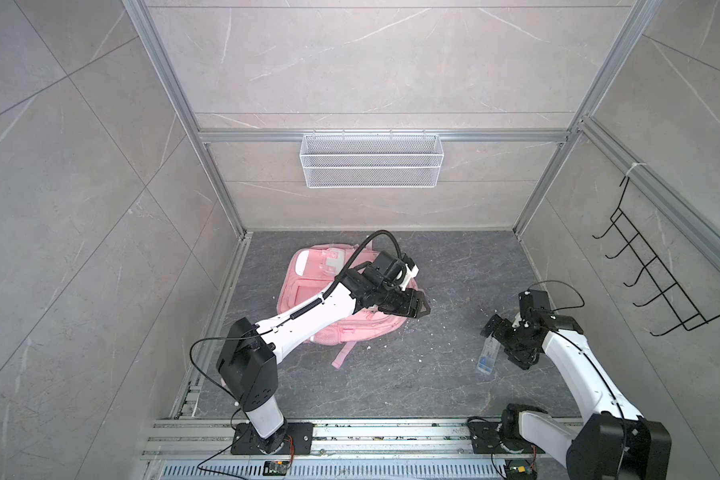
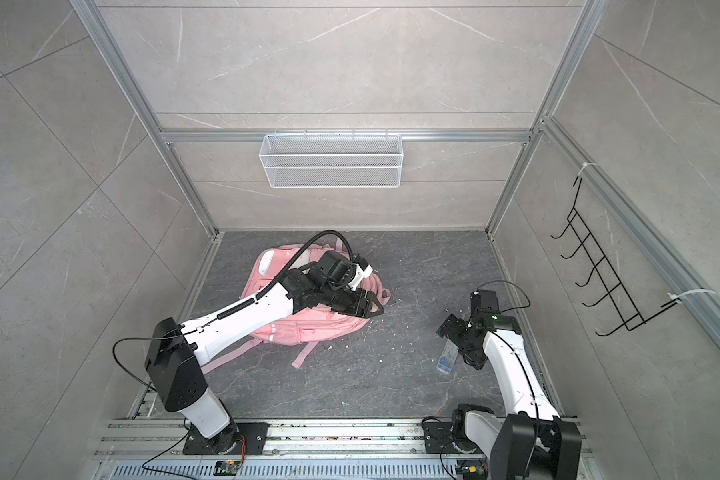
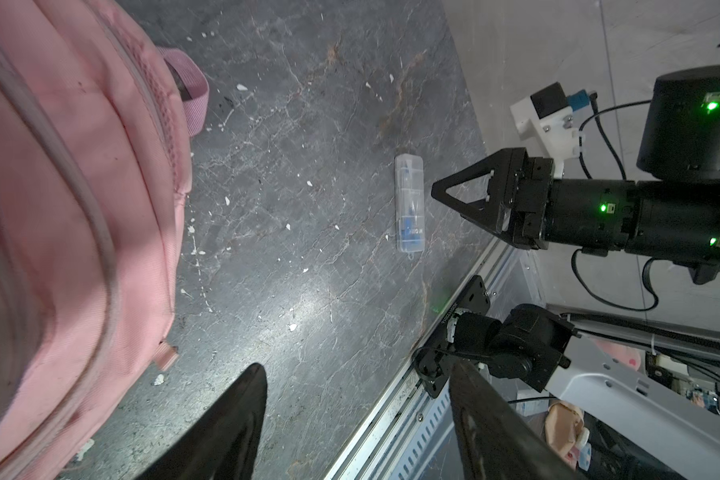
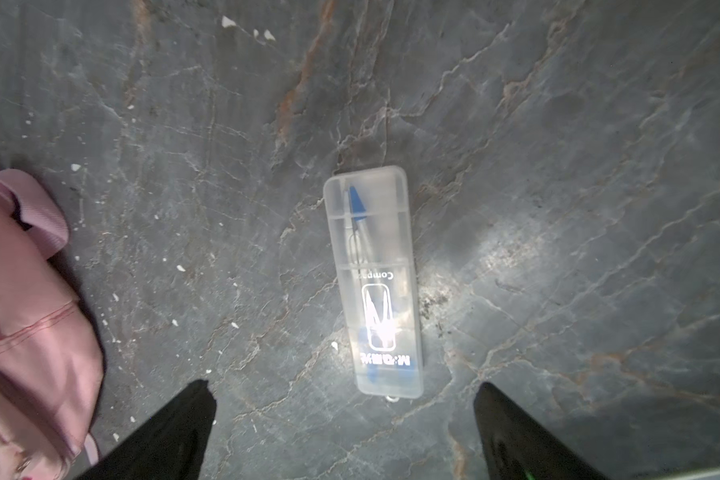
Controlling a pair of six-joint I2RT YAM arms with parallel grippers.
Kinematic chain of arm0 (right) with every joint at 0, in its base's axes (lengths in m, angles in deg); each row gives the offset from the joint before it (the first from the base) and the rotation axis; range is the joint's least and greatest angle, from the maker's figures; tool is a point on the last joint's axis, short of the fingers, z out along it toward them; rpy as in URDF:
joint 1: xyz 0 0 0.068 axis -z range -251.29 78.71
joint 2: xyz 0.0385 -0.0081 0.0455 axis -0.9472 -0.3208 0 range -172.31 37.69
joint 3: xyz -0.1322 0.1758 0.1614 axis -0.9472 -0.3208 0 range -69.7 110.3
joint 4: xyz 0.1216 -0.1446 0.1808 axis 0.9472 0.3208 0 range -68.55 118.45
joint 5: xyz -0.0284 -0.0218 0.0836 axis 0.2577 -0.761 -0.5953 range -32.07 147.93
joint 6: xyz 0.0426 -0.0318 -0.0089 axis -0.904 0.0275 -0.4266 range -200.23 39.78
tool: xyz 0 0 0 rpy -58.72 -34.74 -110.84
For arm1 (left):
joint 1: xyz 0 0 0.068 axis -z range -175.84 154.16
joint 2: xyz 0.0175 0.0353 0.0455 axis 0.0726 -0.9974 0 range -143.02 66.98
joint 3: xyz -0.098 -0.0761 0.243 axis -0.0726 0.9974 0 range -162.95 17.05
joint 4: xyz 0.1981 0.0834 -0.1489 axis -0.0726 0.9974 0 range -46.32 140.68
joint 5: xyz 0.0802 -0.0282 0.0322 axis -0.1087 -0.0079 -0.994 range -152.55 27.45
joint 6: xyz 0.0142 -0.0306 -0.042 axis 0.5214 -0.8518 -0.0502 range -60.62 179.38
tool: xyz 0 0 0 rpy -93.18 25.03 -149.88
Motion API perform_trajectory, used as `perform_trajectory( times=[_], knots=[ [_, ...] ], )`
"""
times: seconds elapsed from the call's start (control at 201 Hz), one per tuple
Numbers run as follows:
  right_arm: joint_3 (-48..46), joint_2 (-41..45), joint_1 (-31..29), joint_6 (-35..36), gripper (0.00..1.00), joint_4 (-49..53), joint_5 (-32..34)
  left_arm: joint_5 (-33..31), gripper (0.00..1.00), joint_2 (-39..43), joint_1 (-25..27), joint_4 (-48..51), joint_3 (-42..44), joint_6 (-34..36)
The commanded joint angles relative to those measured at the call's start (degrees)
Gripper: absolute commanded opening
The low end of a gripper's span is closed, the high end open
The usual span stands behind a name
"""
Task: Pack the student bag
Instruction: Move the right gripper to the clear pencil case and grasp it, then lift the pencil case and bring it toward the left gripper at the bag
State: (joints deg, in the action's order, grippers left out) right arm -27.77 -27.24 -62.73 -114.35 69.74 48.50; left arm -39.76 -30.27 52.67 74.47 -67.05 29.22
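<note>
The right gripper moves down onto the middle of the compass case (image 1: 486, 357) (image 4: 375, 282) next and closes across its width. The open fingers already face the case's long sides.
The student bag (image 1: 308, 270) (image 2: 273, 272), pink and soft, lies flat on the dark stone floor, left of centre. My left arm reaches over it. My left gripper (image 1: 422, 308) (image 2: 377, 308) hangs off the bag's right edge, open, with nothing between its fingers (image 3: 358, 368). The bag's side (image 3: 59, 208) fills one side of the left wrist view. A clear plastic compass case (image 1: 486, 357) (image 2: 447, 358) (image 3: 410, 203) (image 4: 375, 282) lies on the floor at the right. My right gripper (image 1: 504, 347) (image 2: 460, 345) (image 4: 344, 385) hovers open just above it, not touching.
A white mesh basket (image 1: 371, 160) hangs on the back wall. A black wire hook rack (image 1: 657, 274) hangs on the right wall. A pink strap (image 1: 344, 353) trails from the bag towards the front. Aluminium rails (image 1: 391, 432) run along the front edge. White crumbs dot the floor.
</note>
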Motion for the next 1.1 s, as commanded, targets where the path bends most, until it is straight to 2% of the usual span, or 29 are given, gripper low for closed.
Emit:
perform_trajectory(
  times=[0.0,0.239,0.578,0.702,0.852,0.976,1.091],
  knots=[
    [-2.8,-2.1,0.1,-2.5,1.00,-4.0,-0.5,1.3,0.72,1.1,-0.6,-3.1,-0.6,0.5],
    [-3.5,-8.3,0.1,-1.5,0.97,-7.5,1.7,0.6,0.72,3.3,-0.7,-5.4,0.9,1.5],
    [-5.3,-14.4,0.2,-2.0,0.75,-13.0,2.2,-1.1,0.72,6.1,-1.0,-7.6,4.4,0.5],
    [-6.2,-16.1,0.1,-2.8,0.64,-15.0,2.0,-2.2,0.71,6.9,-1.0,-8.3,5.1,-0.1],
    [-6.6,-16.1,0.1,-2.0,0.41,-15.3,2.2,-3.4,0.71,8.0,-1.0,-8.4,6.1,-0.2],
    [-6.7,-14.4,0.2,-1.3,0.31,-14.9,1.8,-3.2,0.71,8.5,-1.0,-8.0,6.1,0.0],
    [-6.3,-11.5,-0.1,-1.0,0.21,-16.2,-1.7,-0.5,0.72,8.2,-1.0,-8.7,5.4,0.3]
  ],
)
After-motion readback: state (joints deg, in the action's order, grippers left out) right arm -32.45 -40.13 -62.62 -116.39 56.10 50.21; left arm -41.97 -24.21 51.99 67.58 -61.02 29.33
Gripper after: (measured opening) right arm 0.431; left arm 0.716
